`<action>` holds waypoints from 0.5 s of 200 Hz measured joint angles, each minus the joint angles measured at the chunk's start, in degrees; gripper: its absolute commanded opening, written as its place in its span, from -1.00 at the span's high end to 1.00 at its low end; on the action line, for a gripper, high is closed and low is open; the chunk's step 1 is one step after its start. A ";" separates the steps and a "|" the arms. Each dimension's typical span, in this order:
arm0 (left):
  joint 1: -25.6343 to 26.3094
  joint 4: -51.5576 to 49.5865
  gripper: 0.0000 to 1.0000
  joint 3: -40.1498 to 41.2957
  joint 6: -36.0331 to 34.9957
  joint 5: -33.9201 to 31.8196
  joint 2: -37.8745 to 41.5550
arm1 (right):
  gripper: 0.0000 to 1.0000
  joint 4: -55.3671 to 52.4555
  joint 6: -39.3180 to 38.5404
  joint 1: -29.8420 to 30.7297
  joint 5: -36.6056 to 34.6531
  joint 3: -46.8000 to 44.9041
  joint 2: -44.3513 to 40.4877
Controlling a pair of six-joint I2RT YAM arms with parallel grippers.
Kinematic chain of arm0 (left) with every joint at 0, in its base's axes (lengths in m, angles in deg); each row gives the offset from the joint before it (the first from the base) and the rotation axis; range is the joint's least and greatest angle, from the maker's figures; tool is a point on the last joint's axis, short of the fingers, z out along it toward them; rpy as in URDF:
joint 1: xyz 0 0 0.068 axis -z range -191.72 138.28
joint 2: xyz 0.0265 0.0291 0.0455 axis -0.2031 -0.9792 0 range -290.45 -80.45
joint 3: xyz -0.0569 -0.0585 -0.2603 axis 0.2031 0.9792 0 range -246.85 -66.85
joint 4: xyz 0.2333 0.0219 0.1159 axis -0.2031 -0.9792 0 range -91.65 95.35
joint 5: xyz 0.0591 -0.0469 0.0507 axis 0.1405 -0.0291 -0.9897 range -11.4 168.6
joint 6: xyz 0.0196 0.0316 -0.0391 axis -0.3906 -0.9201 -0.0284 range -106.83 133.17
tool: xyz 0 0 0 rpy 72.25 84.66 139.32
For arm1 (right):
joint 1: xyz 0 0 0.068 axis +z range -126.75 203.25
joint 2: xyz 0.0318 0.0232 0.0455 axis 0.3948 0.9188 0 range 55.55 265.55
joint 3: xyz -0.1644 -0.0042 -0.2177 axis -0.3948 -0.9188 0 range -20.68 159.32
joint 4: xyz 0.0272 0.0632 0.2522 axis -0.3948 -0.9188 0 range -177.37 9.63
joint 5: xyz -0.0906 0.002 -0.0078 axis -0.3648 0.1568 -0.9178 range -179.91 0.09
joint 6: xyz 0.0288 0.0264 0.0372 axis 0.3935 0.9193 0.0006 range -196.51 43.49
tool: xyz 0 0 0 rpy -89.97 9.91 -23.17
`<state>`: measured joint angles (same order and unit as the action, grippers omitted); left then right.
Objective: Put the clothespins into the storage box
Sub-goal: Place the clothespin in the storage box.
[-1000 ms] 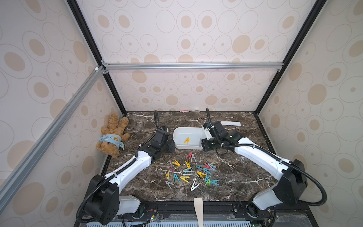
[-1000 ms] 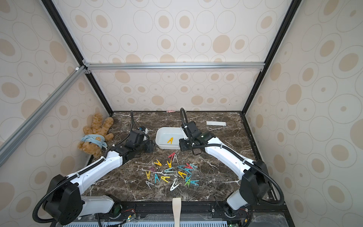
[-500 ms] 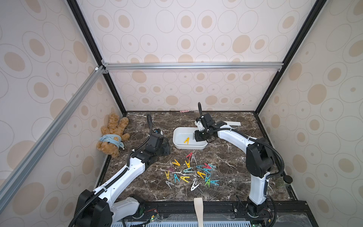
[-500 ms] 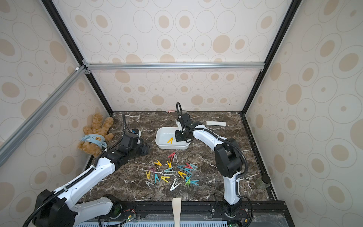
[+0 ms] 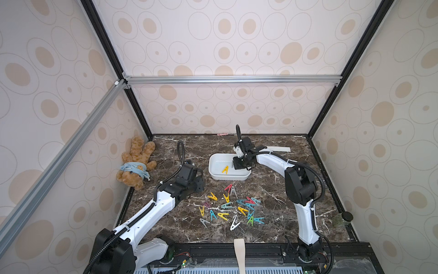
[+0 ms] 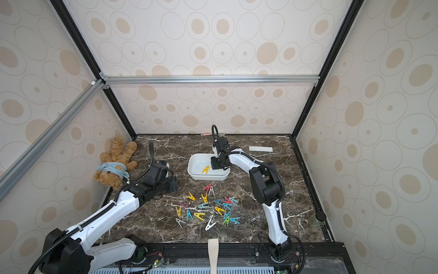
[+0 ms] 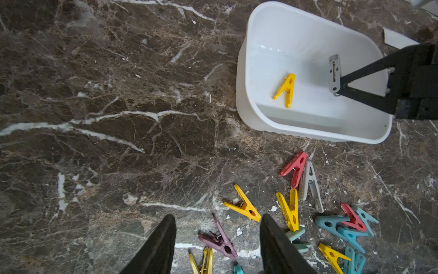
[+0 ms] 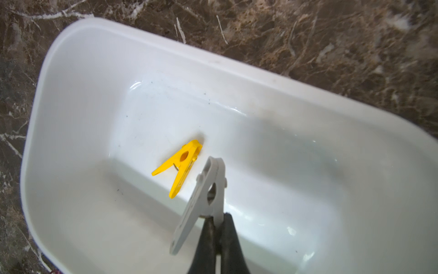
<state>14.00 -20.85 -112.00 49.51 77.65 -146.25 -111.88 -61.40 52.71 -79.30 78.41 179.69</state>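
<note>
My right gripper will next move down toward the box's bare bottom beside the yellow clothespin and release the grey clothespin there. The grey clothespin already hangs inside the box's sides.
The white storage box sits mid-table with one yellow clothespin lying in it. My right gripper hangs over the box's inside, shut on a grey clothespin. Several loose clothespins lie scattered in front of the box. My left gripper is open and empty at the pile's left edge, a purple clothespin below its jaws.
A teddy bear lies at the left wall. A white paper strip lies behind the box to the right. A black knob sits at the right front edge. A beige strip rests at the front rail.
My right gripper has swung from beside the box's right end to over its inside, still holding the grey clothespin. My left gripper has drifted slightly nearer the pile.
</note>
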 measured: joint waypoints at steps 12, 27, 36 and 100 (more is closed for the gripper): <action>0.00 -0.02 -0.08 0.28 0.50 0.13 0.00 | 0.92 0.04 -0.04 -0.24 0.11 0.68 0.85; 0.00 0.55 -0.07 1.36 1.40 0.70 0.02 | 0.91 0.04 -0.04 -0.35 0.17 1.36 1.88; 0.00 0.94 -0.06 2.38 1.90 1.09 0.02 | 0.89 0.00 -0.04 -0.39 0.26 1.60 2.32; 0.00 1.38 -0.06 4.39 3.65 2.16 -0.09 | 0.48 -0.42 -0.37 -0.39 0.85 2.60 3.58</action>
<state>14.00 -19.47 -107.61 53.16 79.81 -146.34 -112.29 -61.77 52.31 -78.45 81.01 183.27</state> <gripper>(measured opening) 0.538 0.232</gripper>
